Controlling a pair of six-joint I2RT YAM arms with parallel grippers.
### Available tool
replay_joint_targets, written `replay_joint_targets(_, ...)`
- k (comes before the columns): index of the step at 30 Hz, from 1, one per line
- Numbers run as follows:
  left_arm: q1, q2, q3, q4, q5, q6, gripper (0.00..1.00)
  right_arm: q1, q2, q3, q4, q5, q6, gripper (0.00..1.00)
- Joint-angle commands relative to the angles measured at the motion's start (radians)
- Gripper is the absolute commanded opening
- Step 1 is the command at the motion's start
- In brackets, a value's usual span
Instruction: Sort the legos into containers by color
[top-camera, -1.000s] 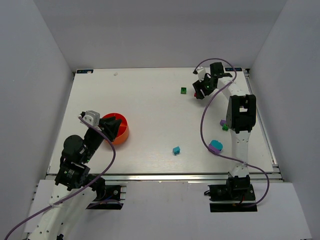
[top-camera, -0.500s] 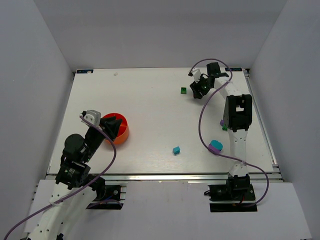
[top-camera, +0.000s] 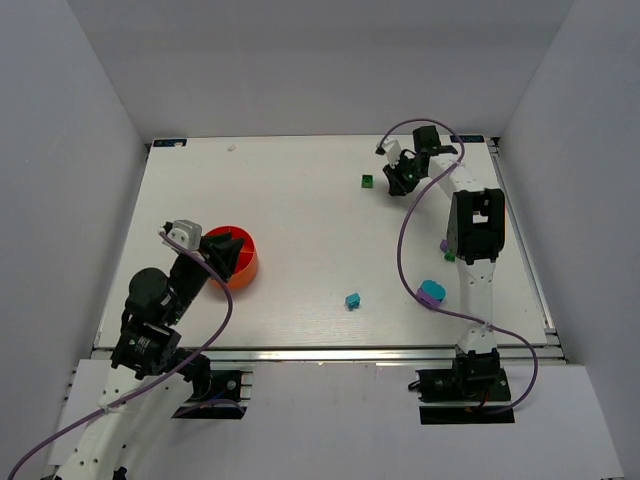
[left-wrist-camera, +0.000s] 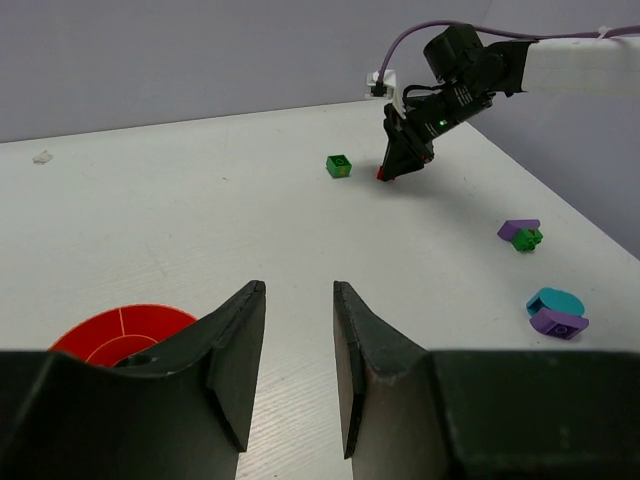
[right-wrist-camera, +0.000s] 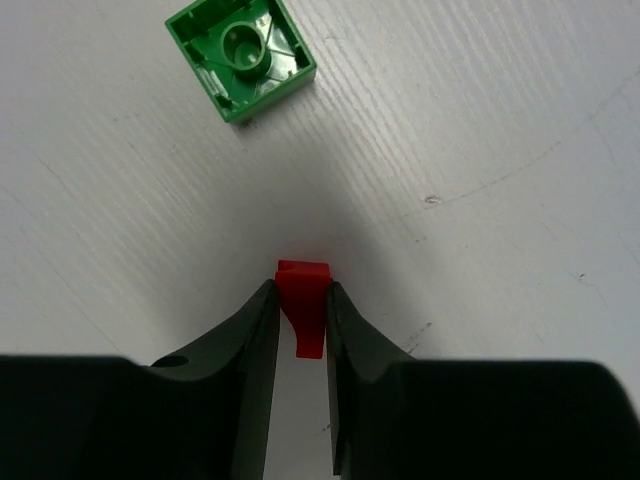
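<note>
The same-colored brick goes up with my right gripper next, then over the red bowl (left-wrist-camera: 120, 328) to the gripper's left in the top view, and is released.
My right gripper (right-wrist-camera: 300, 290) is shut on a small red brick (right-wrist-camera: 303, 305), low over the table at the far right (top-camera: 396, 186). A green brick (right-wrist-camera: 241, 57) lies just beyond it; it also shows in the top view (top-camera: 367, 181) and the left wrist view (left-wrist-camera: 339, 166). My left gripper (left-wrist-camera: 298, 290) is open and empty, beside the red bowl (left-wrist-camera: 120, 328), which sits at the near left (top-camera: 244, 268). A teal brick (top-camera: 352, 300) lies mid-table. A purple and green pair (left-wrist-camera: 521, 234) and a teal and purple pair (left-wrist-camera: 553, 311) lie at the right.
The right arm (top-camera: 478, 235) stretches along the right side of the table, its purple cable (top-camera: 408, 250) looping over the surface. White walls enclose the table on three sides. A small white speck (top-camera: 232, 148) lies at the far left.
My right gripper has shifted slightly left and down onto the red brick near the green brick. The left arm has not moved.
</note>
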Motion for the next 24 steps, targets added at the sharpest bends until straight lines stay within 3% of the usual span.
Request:
replay_joint_targets(1, 0.007, -0.010, 0.000, 0.006, 0.000, 0.006, 0.44, 0.014, -0.072, -0.004, -0.079, 0.000, -0.012, 0.10)
replay_joint_targets(4, 0.007, -0.016, -0.002, 0.008, -0.001, 0.006, 0.44, 0.080, -0.153, 0.007, -0.156, -0.104, -0.050, 0.06)
replay_joint_targets(7, 0.007, -0.025, -0.003, 0.011, -0.005, 0.003, 0.44, 0.151, -0.265, -0.048, -0.251, -0.195, -0.193, 0.05)
replay_joint_targets(10, 0.007, -0.052, -0.010, 0.015, -0.031, 0.003, 0.43, 0.330, -0.330, -0.062, -0.316, -0.288, -0.244, 0.05)
replay_joint_targets(15, 0.007, -0.092, -0.019, 0.018, -0.075, 0.001, 0.43, 0.549, -0.327, 0.028, -0.227, -0.443, -0.072, 0.03)
replay_joint_targets(19, 0.007, -0.092, -0.017, 0.012, -0.092, 0.003, 0.43, 0.649, -0.286, 0.053, 0.038, -0.405, 0.153, 0.04)
replay_joint_targets(24, 0.007, -0.100, -0.017, 0.014, -0.106, 0.006, 0.43, 0.740, -0.171, 0.175, 0.167, -0.336, 0.271, 0.04)
